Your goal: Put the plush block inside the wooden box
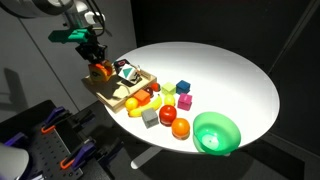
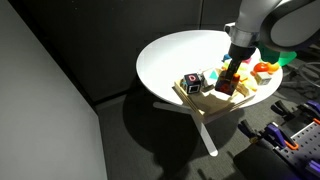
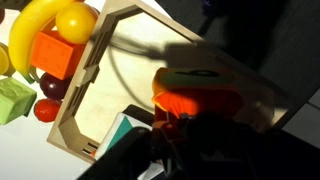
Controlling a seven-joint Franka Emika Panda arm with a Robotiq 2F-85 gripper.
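My gripper lowers the plush block into the wooden box (image 1: 112,92) next, onto the box's open pale bottom beside the black-and-white cube, to release it, because that spot lies empty.
The plush block (image 1: 101,71), orange-red and soft, sits between my gripper's (image 1: 94,58) fingers, low over the left end of the wooden box (image 1: 112,92). In both exterior views the gripper (image 2: 232,72) comes down from above and the block (image 2: 228,86) is at or just inside the box (image 2: 205,100) walls. In the wrist view the block (image 3: 196,100) fills the space in front of the dark fingers (image 3: 185,125), over the pale floor of a box compartment (image 3: 120,90). I cannot tell whether the block touches the floor.
A black-and-white cube (image 1: 127,72) lies in the box beside the block. A banana (image 1: 140,97), coloured cubes, a grey cube (image 1: 150,117), an orange ball (image 1: 180,128) and a green bowl (image 1: 216,132) lie on the round white table (image 1: 230,70).
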